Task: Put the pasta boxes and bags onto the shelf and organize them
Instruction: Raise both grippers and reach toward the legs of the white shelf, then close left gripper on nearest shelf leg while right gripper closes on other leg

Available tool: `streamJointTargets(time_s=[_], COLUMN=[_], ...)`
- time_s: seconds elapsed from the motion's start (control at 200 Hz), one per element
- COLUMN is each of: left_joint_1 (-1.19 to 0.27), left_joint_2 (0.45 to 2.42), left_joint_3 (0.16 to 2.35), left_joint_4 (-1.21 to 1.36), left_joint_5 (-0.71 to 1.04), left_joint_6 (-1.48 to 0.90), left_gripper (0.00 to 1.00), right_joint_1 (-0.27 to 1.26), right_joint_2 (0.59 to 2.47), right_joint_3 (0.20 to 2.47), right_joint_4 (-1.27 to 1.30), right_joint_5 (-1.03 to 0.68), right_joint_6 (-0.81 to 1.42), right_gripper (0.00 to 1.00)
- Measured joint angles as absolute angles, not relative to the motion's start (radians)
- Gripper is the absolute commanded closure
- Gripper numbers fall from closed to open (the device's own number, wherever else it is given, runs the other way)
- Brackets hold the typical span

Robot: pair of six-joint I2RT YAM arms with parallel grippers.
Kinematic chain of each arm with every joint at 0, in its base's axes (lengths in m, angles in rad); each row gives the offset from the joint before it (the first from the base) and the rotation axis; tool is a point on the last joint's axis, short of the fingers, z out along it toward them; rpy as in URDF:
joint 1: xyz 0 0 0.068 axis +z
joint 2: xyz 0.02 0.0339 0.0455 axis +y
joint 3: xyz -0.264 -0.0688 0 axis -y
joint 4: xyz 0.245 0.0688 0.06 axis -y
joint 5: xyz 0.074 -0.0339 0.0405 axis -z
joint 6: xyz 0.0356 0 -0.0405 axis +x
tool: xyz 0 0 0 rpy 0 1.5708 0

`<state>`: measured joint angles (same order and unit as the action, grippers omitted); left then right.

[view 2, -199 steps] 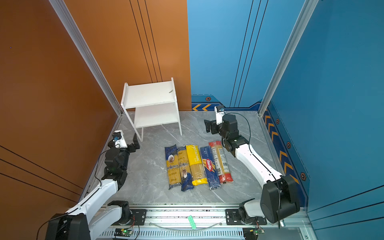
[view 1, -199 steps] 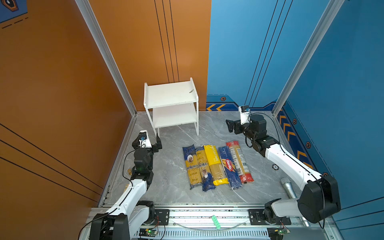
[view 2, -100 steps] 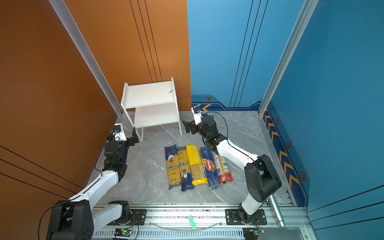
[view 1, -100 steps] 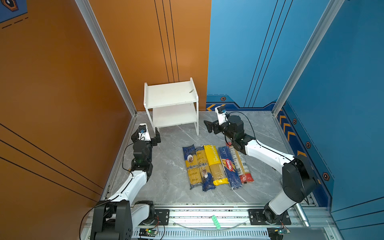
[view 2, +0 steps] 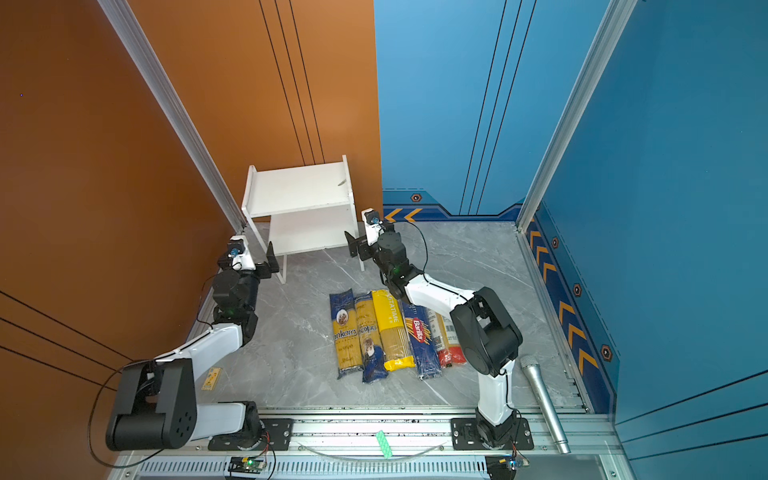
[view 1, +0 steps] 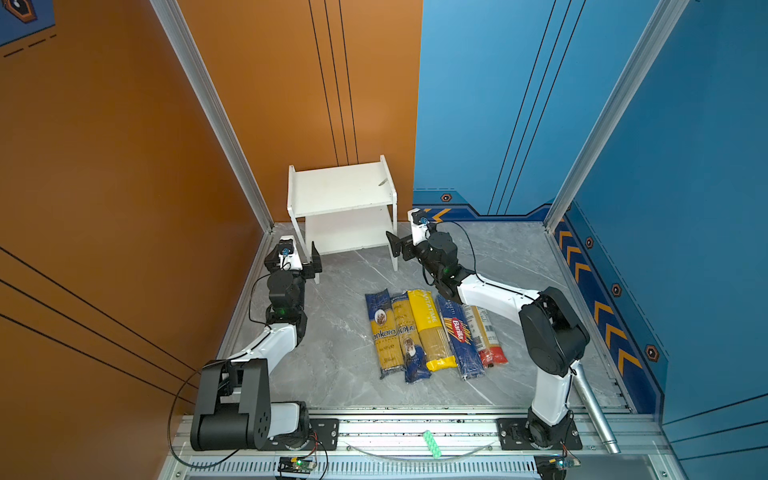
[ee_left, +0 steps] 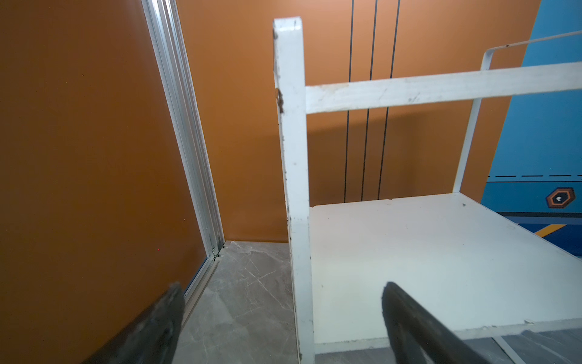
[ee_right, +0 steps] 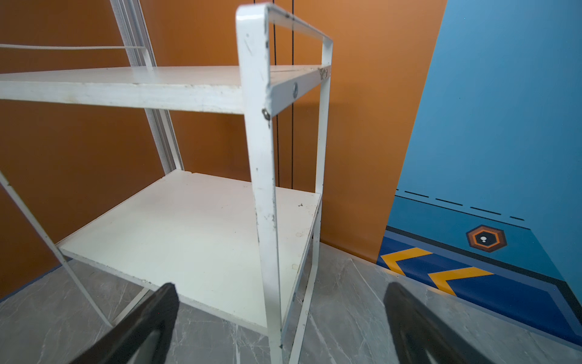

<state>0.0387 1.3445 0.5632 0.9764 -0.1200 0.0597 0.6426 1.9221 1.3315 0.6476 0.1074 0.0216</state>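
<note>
The shelf's front leg by the orange wall already lines up between the left gripper's fingers, so the left gripper moves outward and closes on it next.
The white two-tier shelf stands bare at the back corner. In front of it several pasta packs lie side by side on the floor: two navy-and-yellow ankara packs, a yellow one, a blue Barilla and a clear one with red ends. My left gripper is open, its fingers either side of the shelf's left front leg without touching it. My right gripper is open the same way around the right front leg.
A silver microphone lies at the front right beside the right arm's base. A small yellow card lies near the left arm's base. The orange wall stands close behind and left of the shelf, the blue wall to the right.
The right arm swung left from the right side to the shelf's right front leg. The left gripper moved forward to the left front leg. The packs stayed put.
</note>
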Motion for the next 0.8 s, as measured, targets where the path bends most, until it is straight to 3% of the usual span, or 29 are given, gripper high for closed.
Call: streamJointTargets(time_s=[0.366, 0.546, 0.801], left_joint_1=[0.046, 0.047, 0.051], left_joint_2=[1.427, 1.462, 1.493], left_joint_3=[0.600, 0.602, 0.604], left_joint_4=[1.073, 1.109, 1.141], left_joint_5=[-0.100, -0.104, -0.105], left_joint_6=[0.055, 0.052, 0.042], left_gripper=[0.13, 0.30, 0.37], right_joint_1=[0.643, 0.643, 0.641], right_joint_2=[1.974, 2.005, 2.042], right_joint_3=[1.344, 1.356, 1.370], right_joint_4=[0.732, 0.792, 0.809], right_joint_5=[0.136, 0.136, 0.136], right_joint_6=[0.013, 0.006, 0.003], right_gripper=[0.00, 0.00, 0.00])
